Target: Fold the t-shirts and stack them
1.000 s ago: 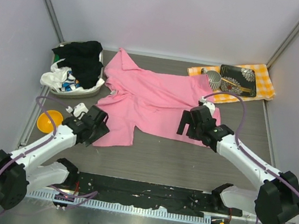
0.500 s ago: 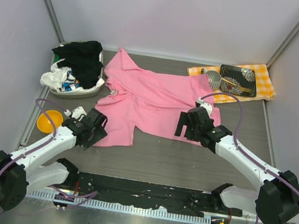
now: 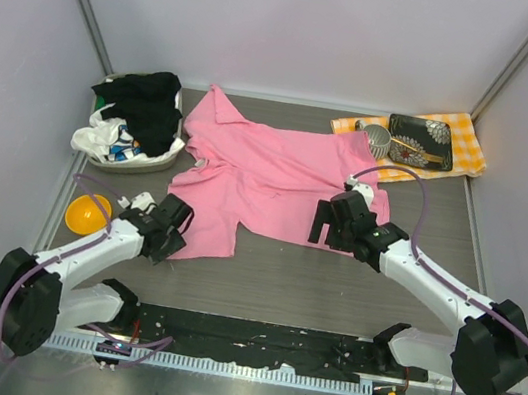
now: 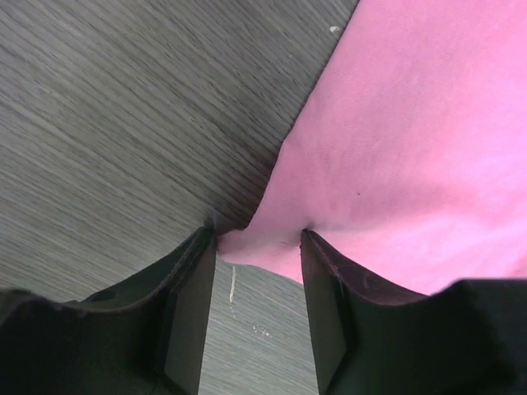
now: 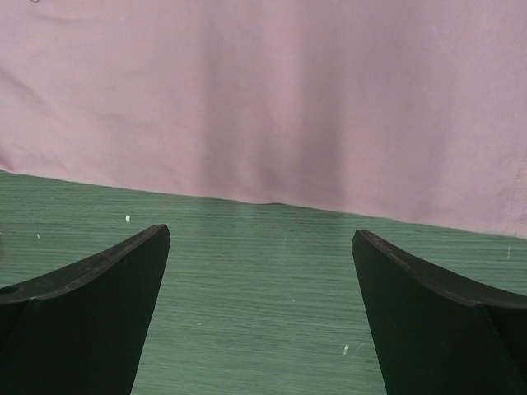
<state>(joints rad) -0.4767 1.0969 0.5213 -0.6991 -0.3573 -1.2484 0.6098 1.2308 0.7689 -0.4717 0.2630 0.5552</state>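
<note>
My right gripper moves to the right in the top view next, turning and lowering onto the near hem's stitched end [image 5: 517, 218]. This is because its fingers straddle bare table.
The pink t-shirt [image 3: 268, 173] lies spread and rumpled across the middle of the table. My left gripper [image 3: 177, 234] is at its near-left corner. In the left wrist view that corner [image 4: 263, 243] sits between the half-closed fingers [image 4: 329, 280], touching both tips, with a wide gap left between them [image 4: 258, 234]. My right gripper [image 3: 326, 220] is open at the shirt's near right hem. In the right wrist view its jaws [image 5: 262, 234] stand wide over bare table, just short of the pink hem [image 5: 263, 99]. Black and white t-shirts [image 3: 141, 116] are heaped in a basket at the back left.
The basket [image 3: 163, 162] stands by the left wall. An orange bowl [image 3: 86, 212] lies left of my left arm. At the back right an orange-and-yellow checked cloth [image 3: 466, 140] carries a black patterned tray [image 3: 420, 141] and a cup [image 3: 377, 140].
The left gripper's jaws have narrowed around the pink shirt's near-left corner, and the arm has settled slightly lower. The right gripper has shifted a little left along the hem.
</note>
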